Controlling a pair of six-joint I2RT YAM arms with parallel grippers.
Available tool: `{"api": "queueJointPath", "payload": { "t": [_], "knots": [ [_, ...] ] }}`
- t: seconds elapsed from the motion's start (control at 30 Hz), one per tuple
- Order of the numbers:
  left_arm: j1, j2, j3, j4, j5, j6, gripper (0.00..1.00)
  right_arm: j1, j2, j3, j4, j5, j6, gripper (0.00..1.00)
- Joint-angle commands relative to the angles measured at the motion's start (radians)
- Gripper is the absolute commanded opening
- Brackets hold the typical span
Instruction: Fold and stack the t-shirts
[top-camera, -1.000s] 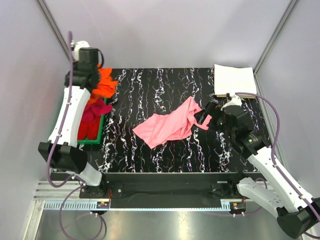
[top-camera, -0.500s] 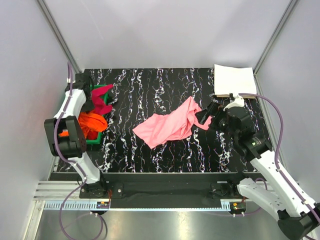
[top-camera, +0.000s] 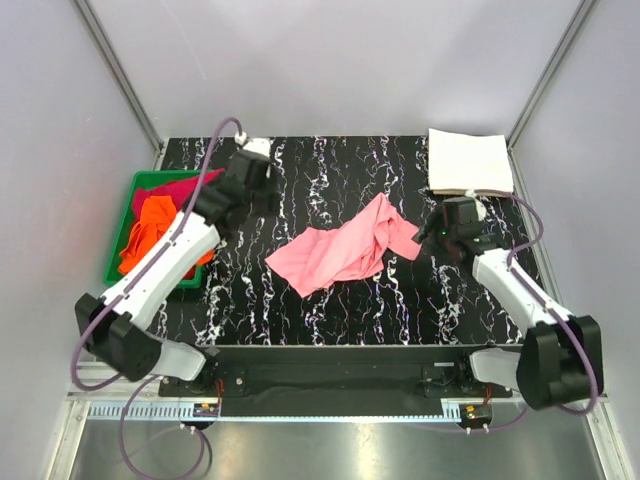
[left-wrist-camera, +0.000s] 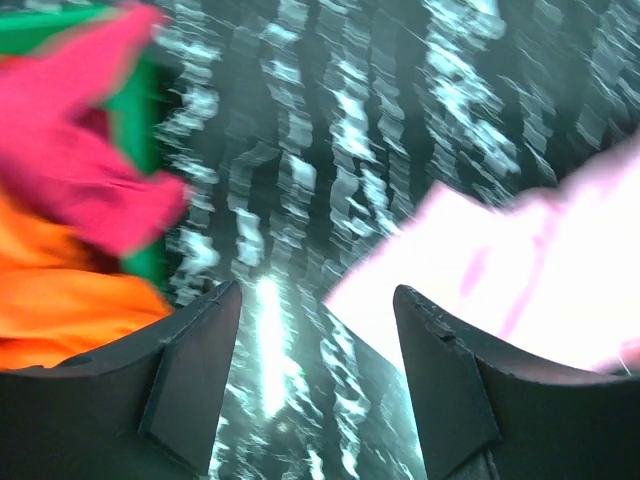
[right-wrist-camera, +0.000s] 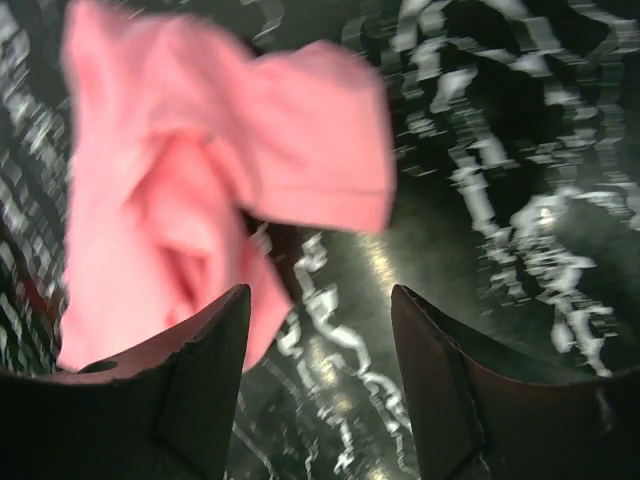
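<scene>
The pink t-shirt's near corner sticks out onto bare table, so the robot's left gripper needs to go down, back and to the right in the top view onto that corner next.
A light pink t-shirt lies crumpled in the middle of the black marbled table. My left gripper hovers open just left of it, with only table between its fingers; the pink cloth shows to the right. My right gripper stands open beside the pink sleeve, apart from it, nothing between the fingertips. A white t-shirt lies folded at the back right corner. An orange t-shirt and a magenta-red one lie bunched in the green tray.
The green tray stands at the table's left edge, and its rim shows in the left wrist view. Grey walls enclose the table on three sides. Both arm bases sit along the near edge.
My left gripper opened, dropped the orange shirt into the tray and swung right over the table toward the pink shirt. My right gripper drew slightly right of the pink sleeve and its jaws narrowed.
</scene>
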Motion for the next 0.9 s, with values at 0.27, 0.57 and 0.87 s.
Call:
{"api": "queueJointPath", "payload": {
  "t": [0.27, 0.57, 0.87],
  "knots": [
    [-0.181, -0.161, -0.52, 0.373, 0.407, -0.177, 0.67, -0.142, 0.257, 0.015, 0.078, -0.064, 0.11, 0.5],
    [-0.235, -0.132, -0.674, 0.476, 0.415, -0.228, 0.68, -0.144, 0.382, 0.01, 0.173, -0.088, 0.15, 0.5],
    [-0.257, 0.05, -0.663, 0.513, 0.288, -0.243, 0.68, -0.144, 0.423, 0.001, 0.202, -0.093, 0.141, 0.34]
  ]
}}
